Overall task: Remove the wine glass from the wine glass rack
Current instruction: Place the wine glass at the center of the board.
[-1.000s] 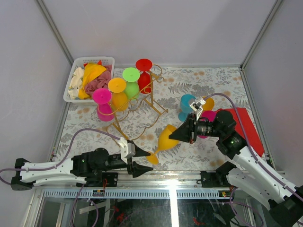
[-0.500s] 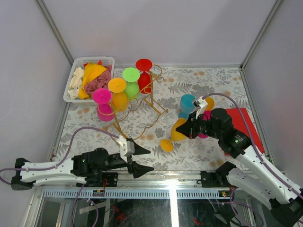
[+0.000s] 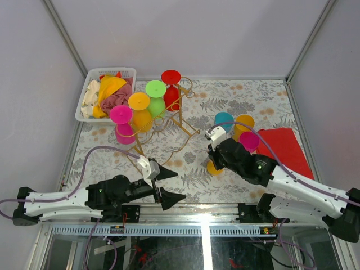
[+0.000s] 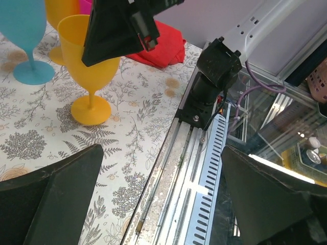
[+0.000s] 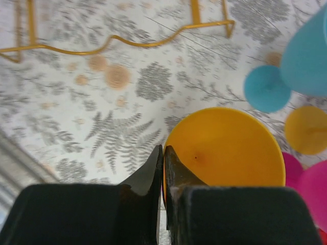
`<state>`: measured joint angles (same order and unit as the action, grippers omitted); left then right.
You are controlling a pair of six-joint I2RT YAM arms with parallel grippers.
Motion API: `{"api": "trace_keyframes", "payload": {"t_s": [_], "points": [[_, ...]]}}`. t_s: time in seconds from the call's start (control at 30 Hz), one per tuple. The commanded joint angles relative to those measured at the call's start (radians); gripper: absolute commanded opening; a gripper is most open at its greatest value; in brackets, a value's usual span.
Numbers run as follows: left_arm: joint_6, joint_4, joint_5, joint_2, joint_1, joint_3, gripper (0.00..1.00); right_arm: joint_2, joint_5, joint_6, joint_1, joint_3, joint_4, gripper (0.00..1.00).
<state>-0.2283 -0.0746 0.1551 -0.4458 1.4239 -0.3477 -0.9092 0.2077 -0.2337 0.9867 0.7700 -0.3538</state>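
Note:
The right gripper will next carry the orange glass (image 3: 213, 167) outward toward the blue glass and let go of its rim beside the standing group, because bare tablecloth is still between them.
The gold wire wine glass rack (image 3: 179, 125) stands at the back left of the table, with magenta (image 3: 121, 115), orange (image 3: 139, 102), green (image 3: 156, 89) and red (image 3: 170, 77) glasses hanging on it. Off the rack, an orange wine glass (image 3: 213, 167) stands upright, its foot (image 4: 91, 109) on or just above the tablecloth. My right gripper (image 5: 163, 159) is shut on its rim (image 5: 225, 148), one finger inside the bowl. My left gripper (image 3: 180, 185) is wide open near the front edge, holding nothing, and its dark fingers (image 4: 51, 201) frame the table edge.
Blue (image 3: 223, 119), orange (image 3: 245, 121) and pink (image 3: 249, 140) glasses stand just right of the held glass, beside a red cloth (image 3: 289, 147). A white basket (image 3: 90, 84) of cloths sits at the back left. The rack's base wire (image 5: 117, 40) lies ahead of my right gripper.
My right gripper swung the orange glass from tilted to upright and carried it right, toward the standing glasses. My left gripper let go of its foot and opened wide.

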Motion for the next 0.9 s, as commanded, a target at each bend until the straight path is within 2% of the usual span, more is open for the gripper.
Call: {"api": "trace_keyframes", "payload": {"t_s": [0.0, 0.23, 0.63, 0.87], "points": [[-0.063, -0.019, 0.079, -0.020, -0.006, -0.061, 1.00, -0.056, 0.199, 0.026, 0.009, 0.061, 0.032, 0.00], [-0.080, 0.052, 0.101, -0.051, -0.007, -0.105, 1.00, -0.050, 0.262, -0.053, 0.008, 0.045, 0.089, 0.00], [-0.083, 0.060, 0.131, -0.105, -0.007, -0.130, 1.00, -0.039, 0.377, -0.082, 0.005, 0.009, 0.119, 0.00], [-0.080, 0.048, 0.129, -0.112, -0.007, -0.122, 1.00, -0.053, 0.345, -0.107, -0.045, -0.013, 0.125, 0.00]]}}
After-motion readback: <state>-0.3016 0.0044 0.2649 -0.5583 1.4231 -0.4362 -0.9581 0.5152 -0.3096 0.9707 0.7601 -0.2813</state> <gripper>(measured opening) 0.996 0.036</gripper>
